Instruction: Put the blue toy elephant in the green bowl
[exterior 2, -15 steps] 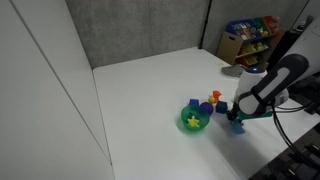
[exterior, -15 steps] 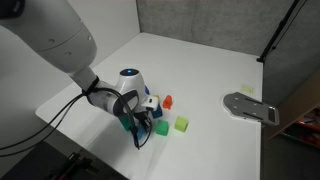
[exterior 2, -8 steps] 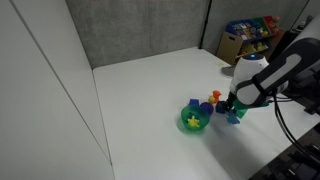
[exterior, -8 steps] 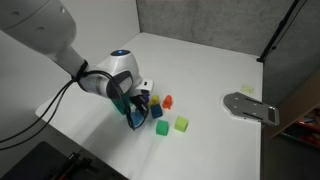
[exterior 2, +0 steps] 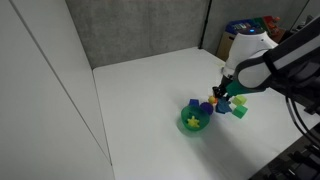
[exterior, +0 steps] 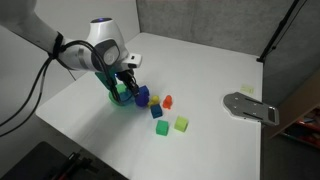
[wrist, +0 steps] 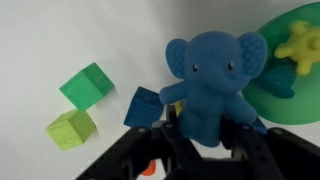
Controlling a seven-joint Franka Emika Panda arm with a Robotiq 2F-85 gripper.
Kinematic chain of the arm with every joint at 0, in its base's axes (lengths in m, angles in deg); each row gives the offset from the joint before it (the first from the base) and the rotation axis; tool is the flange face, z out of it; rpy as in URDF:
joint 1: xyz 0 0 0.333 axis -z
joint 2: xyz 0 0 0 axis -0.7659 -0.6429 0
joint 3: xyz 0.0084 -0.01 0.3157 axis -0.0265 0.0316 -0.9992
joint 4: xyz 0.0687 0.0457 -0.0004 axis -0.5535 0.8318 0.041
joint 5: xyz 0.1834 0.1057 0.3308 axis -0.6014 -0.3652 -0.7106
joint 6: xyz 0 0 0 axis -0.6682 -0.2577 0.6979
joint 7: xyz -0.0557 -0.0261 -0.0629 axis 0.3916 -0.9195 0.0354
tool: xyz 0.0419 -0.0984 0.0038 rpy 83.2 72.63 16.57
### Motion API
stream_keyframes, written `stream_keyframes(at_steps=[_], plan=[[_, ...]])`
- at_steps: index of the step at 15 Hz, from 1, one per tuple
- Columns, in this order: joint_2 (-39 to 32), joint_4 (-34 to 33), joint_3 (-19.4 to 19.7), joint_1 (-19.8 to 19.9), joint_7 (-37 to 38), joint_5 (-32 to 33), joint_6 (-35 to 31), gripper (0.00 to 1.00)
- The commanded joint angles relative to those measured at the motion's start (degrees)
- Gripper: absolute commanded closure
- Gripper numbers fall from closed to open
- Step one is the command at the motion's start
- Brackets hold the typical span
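I should next move the blue toy elephant (wrist: pixel 212 78) with my gripper to the right in the wrist view, over the green bowl, and then lower the elephant.
My gripper (wrist: pixel 205 132) is shut on the blue toy elephant (wrist: pixel 212 78), which fills the middle of the wrist view, face towards the camera. The green bowl (wrist: pixel 292 78) lies at the upper right of that view, with a yellow star toy (wrist: pixel 298 42) inside it. In both exterior views the gripper (exterior: pixel 127 82) (exterior 2: pixel 223 95) hangs above the table next to the green bowl (exterior: pixel 117 97) (exterior 2: pixel 194 121), close to its rim. The elephant shows as a blue toy in those views.
Small blocks lie beside the bowl: a dark blue-purple cube (exterior: pixel 142 96), an orange toy (exterior: pixel 167 101), a small blue block (exterior: pixel 153 111) (wrist: pixel 143 106), a green cube (exterior: pixel 161 128) (wrist: pixel 85 85) and a light green cube (exterior: pixel 181 124) (wrist: pixel 70 129). A grey plate (exterior: pixel 250 106) lies further off.
The arm has risen from the table among the blocks and moved towards the green bowl, carrying the elephant.
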Motion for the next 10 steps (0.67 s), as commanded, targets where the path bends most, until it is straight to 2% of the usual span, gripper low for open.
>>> stream_keyframes(at_steps=[1,5,10], plan=[[1.13,-2.64,-5.27,1.8,2.54,0.57,2.86,0.84],[-2.48,-7.27,-8.86,1.07,5.78,1.08,2.33,0.84],[-9.46,-14.67,-9.94,0.4,8.81,1.33,2.94,0.84]])
